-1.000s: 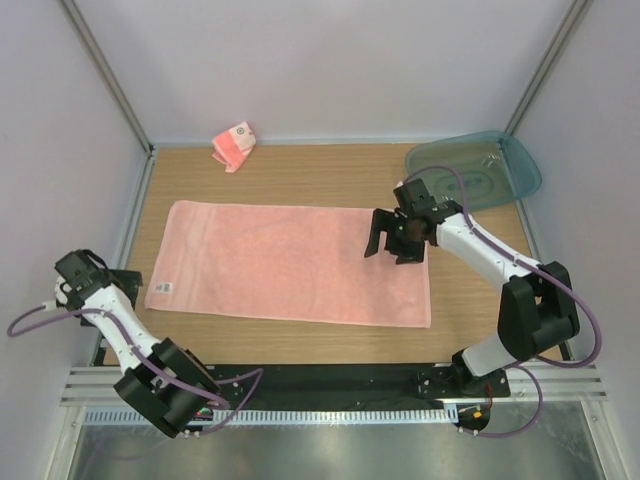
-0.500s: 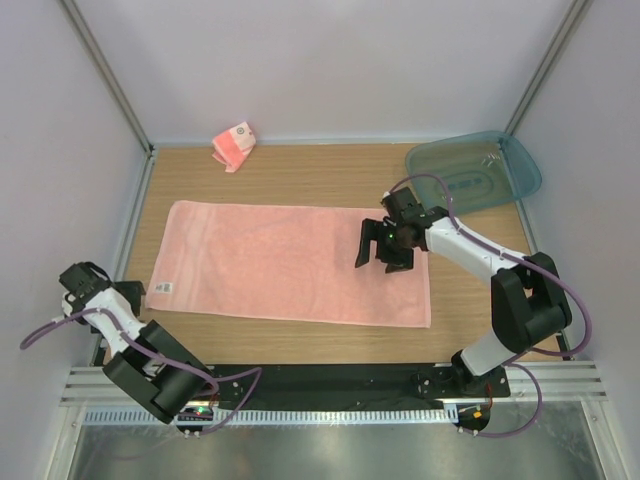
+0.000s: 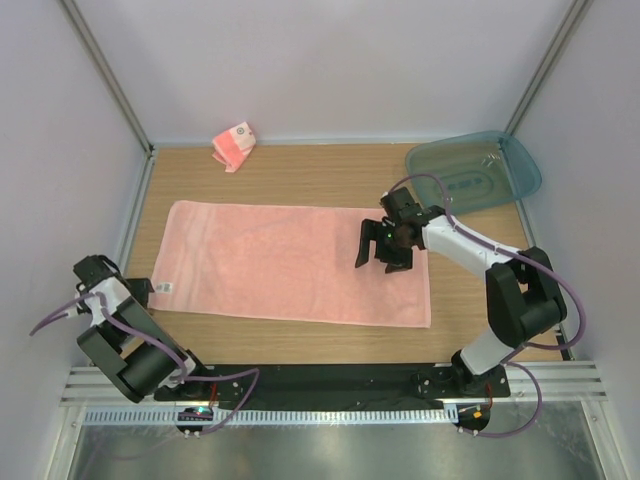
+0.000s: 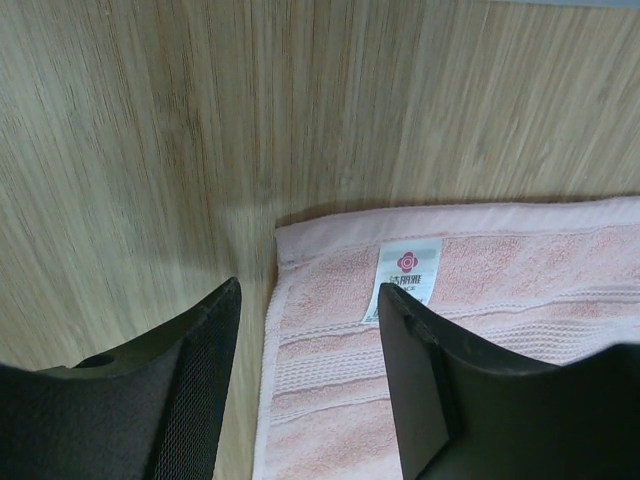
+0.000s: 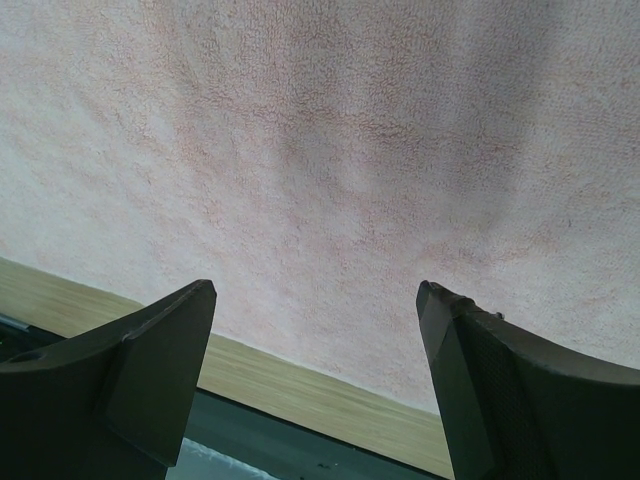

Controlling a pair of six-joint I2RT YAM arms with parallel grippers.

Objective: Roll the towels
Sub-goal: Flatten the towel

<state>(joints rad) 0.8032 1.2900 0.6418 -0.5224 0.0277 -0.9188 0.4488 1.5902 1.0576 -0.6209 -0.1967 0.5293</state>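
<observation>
My right gripper moves back and down onto the larger towel's free near corner [image 3: 426,323] next. My left gripper already stands at the larger towel's other near corner.
The larger plain pink towel [image 3: 290,262] lies flat across the middle of the table. The smaller striped towel [image 3: 234,145] is bunched at the back left edge. My left gripper [image 3: 138,291] is closing, low at the larger towel's near left corner. In the left wrist view its fingers straddle the towel's [image 4: 520,280] left edge next to the white label [image 4: 410,270]. My right gripper [image 3: 380,248] is open and empty over the towel's right part. The right wrist view shows the towel [image 5: 330,150] spread below the open gripper [image 5: 315,295].
A teal transparent tray [image 3: 473,170] lies at the back right corner. A black strip [image 3: 330,380] runs along the table's near edge. Grey walls and metal posts close in the left, back and right sides.
My left gripper has swung in towards the larger towel's near left corner. My right gripper moved a little left over the towel, then held still.
</observation>
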